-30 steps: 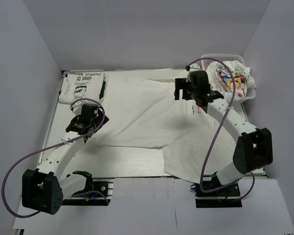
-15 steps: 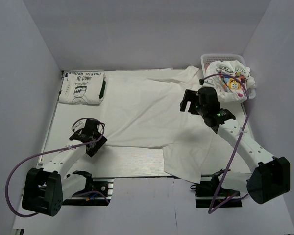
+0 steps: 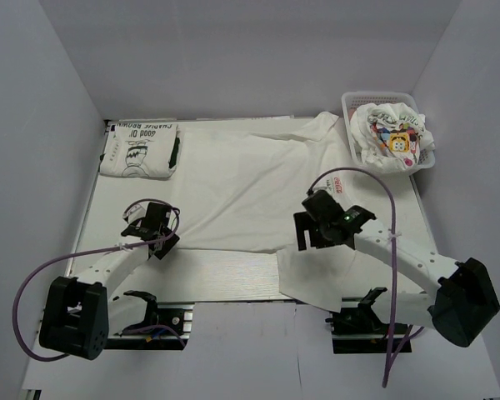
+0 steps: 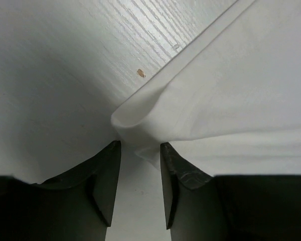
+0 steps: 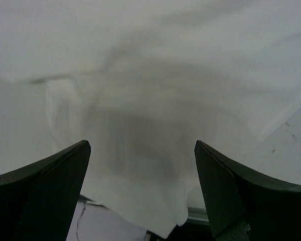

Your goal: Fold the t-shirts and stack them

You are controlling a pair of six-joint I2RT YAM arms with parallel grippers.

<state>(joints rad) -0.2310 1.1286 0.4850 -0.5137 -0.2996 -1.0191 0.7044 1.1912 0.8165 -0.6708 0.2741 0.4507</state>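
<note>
The flap's end hangs past the table's front edge, so my open right gripper should move back toward the base and down onto the shirt's near flap (image 3: 307, 285) (image 5: 139, 193).
A large white t-shirt (image 3: 250, 179) with a small red logo (image 3: 333, 185) lies spread flat on the table. My left gripper (image 3: 162, 242) sits low at its near left corner. In the left wrist view the jaws (image 4: 140, 145) stand partly apart, with the rolled corner of the shirt (image 4: 231, 90) just at the fingertips and bare table between the fingers. My right gripper (image 3: 310, 237) hovers wide open over the shirt's near right flap; white cloth (image 5: 150, 75) fills the space between its fingers (image 5: 143, 145). A folded t-shirt with green-black lettering (image 3: 140, 150) lies at the far left.
A white mesh basket (image 3: 354, 104) at the far right corner holds a crumpled t-shirt with a yellow cartoon print (image 3: 392, 137). Grey walls close in the table on three sides. The near right flap of the spread shirt hangs over the table's front edge (image 3: 233, 296).
The right arm swung from beside the basket back to the shirt's near right flap. The left gripper drew back to the near left corner and its jaws narrowed.
</note>
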